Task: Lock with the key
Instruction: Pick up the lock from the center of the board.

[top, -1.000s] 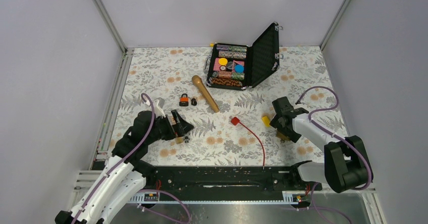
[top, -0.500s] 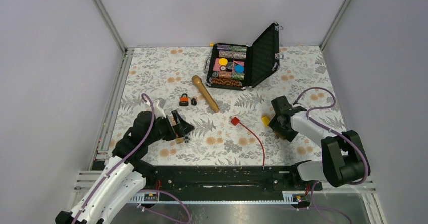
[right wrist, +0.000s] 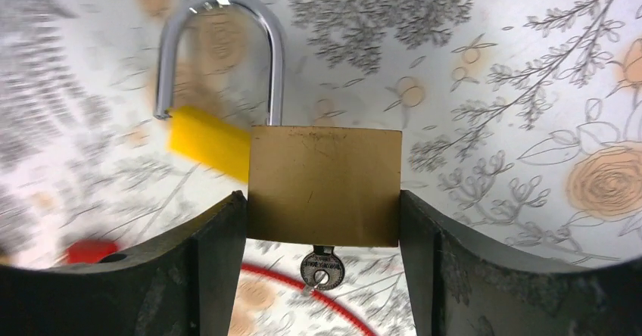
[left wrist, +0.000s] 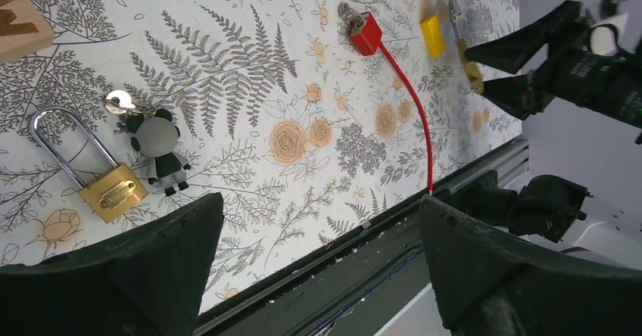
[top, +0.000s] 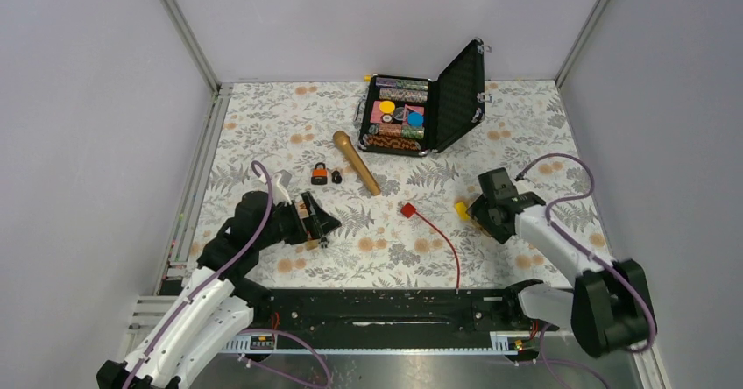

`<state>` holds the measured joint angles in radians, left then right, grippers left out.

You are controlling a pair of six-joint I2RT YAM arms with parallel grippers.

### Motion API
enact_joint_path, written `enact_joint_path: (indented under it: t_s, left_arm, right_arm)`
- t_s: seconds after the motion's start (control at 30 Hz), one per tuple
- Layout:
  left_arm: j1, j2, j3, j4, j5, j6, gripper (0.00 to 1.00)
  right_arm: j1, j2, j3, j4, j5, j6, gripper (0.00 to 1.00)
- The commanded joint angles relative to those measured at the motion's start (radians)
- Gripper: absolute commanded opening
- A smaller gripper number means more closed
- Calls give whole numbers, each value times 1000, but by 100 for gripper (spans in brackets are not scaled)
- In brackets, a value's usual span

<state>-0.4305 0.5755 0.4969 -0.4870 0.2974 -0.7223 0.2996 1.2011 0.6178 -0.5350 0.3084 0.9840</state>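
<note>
Next I will lift my left gripper toward the large padlock, onto the shackle's seated leg, since the padlock is held to the gripper's right in the top view.
My right gripper [top: 484, 216] is shut on a large brass padlock [right wrist: 324, 187] and holds it off the floral mat. Its steel shackle [right wrist: 219, 48] stands open, one leg free of the body. A key [right wrist: 322, 268] sticks out of the padlock's underside. My left gripper [top: 315, 222] is open and empty. It hovers over a small brass padlock [left wrist: 113, 192], which lies beside a key [left wrist: 119, 103] with a grey and black figure keychain [left wrist: 159, 150].
A yellow block [top: 461, 207] and a red block [top: 408, 209] with a red cable [top: 447, 244] lie left of my right gripper. An orange padlock [top: 320, 176], a wooden pestle [top: 357, 163] and an open black case [top: 421, 113] are farther back. A wooden block [left wrist: 19, 18] lies near the small padlock.
My right gripper has turned and shifted slightly right and back with the large padlock in it. The left arm has barely moved.
</note>
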Motion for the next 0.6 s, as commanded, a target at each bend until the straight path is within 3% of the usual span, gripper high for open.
enact_joint_path:
  t_s: [0.0,0.17,0.37,0.57]
  left_arm:
    - [5,12,-3,71,49,15,99]
    - [4,9,-21,134,110,9,99]
    - [-9,33,-10,257,151,-22,99]
    - [-130,138,34,437,107,-40,99]
  right_arm:
    - [-3,-189,7,32,-83,64,45]
    - [-3,-339,-33,114,-180,149,45]
    - [5,-389,-74,287,-387,241,43]
    - [36,-374,-114,510,-554,316,42]
